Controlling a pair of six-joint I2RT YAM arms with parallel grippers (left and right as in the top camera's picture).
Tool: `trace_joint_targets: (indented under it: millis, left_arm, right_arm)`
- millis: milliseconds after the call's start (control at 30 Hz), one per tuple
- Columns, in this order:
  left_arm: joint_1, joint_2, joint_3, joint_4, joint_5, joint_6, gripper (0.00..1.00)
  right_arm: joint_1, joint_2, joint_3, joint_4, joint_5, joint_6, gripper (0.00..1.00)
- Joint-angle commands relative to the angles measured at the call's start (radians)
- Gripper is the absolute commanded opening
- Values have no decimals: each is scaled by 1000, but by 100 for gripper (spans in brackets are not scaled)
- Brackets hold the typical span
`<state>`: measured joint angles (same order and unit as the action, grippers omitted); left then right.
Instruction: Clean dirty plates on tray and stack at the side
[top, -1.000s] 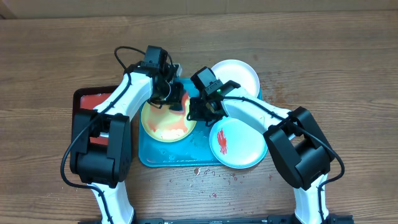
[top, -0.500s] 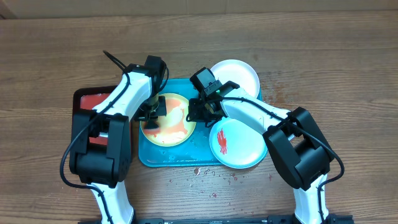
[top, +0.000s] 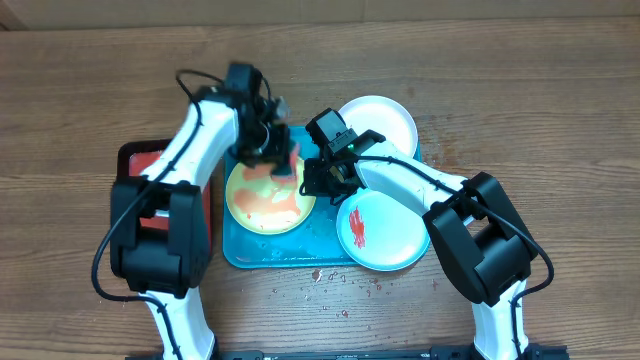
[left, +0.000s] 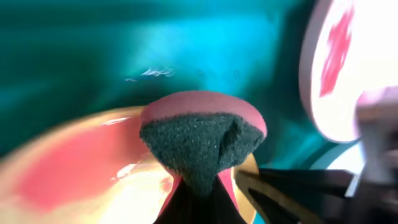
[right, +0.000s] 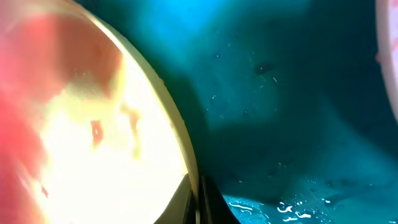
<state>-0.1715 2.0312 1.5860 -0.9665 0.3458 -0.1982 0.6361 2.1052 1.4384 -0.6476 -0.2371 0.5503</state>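
The plate tilts up in my right gripper next, then goes down onto the turquoise tray's end by the red tray, clear of other plates, for release.
The yellow-green rimmed plate (top: 265, 197) lies on the left of the turquoise tray (top: 300, 248), smeared with red sauce. My left gripper (top: 280, 160) is shut on a sponge (left: 202, 146), red with a dark green scouring face, held at the plate's far right edge. My right gripper (top: 312, 185) is shut on the plate's rim (right: 180, 140) at its right side. The light-blue rimmed plate (top: 381, 230), with a red smear, sits at the tray's front right. The white plate (top: 380, 122) sits at the tray's back right corner.
A smaller dark-rimmed red tray (top: 150, 180) lies left of the turquoise tray, partly under my left arm. Red specks (top: 335, 280) dot the wooden table (top: 550, 120) in front of the tray. Water drops lie on the tray floor (right: 292, 205).
My left gripper swept the sponge from the plate's far edge to its left side, then back to the far right edge. The sauce is smeared wider. My right arm held still.
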Motion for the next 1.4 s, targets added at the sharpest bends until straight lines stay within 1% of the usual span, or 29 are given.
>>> trace_joint_targets:
  millis: [0,67,233,300,400,467,567,633,667,833,867,900,1033,1200,1367]
  left_arm:
    - [42,1,188,-106,-167,-124,4]
    - [56,1,286,-200,-219,-140,4]
    - [77,-6,512,-410,-266,-140,4]
    - [90,-27,594,-477,-271,-140,4]
    - [114,-76,658,-524,-271,-140,4]
    - [139,-122,668,-527,-272,-139,4]
    - [181,-170,668,-530,-278,-138,4]
    - [213,-182,668,-548,-278,-139,4]
    - [222,-182,668,-556,-277,-139,4]
    - [249,-168,666,-598,-276,-138,4]
    - [250,-166,666,-602,-276,-135,4]
    - [250,-166,666,-601,-277,-130,4]
    - [250,-166,666,-600,-276,-128,4]
    - [250,-165,666,-601,-276,-127,4]
    - [250,-165,666,-603,-276,-127,4]
  right_arm:
    - [-3,8,2,-12,7,4,4]
    - [-3,8,2,-12,7,4,4]
    - [-2,-6,23,-28,26,2,4]
    - [4,-32,34,-51,78,0,4]
    - [30,-89,37,-82,184,-13,4]
    - [62,-133,37,-97,266,-38,4]
    - [127,-198,37,-121,460,-53,4]
    - [194,-244,37,-130,657,-53,4]
    - [215,-255,37,-130,719,-53,4]
    - [321,-283,37,-126,1055,-53,4]
    - [353,-284,37,-125,1169,-53,4]
    - [372,-284,37,-125,1239,-53,4]
    - [423,-284,37,-113,1454,-53,4]
    - [463,-284,37,-66,1638,-53,4]
    - [470,-284,37,-42,1653,-52,4]
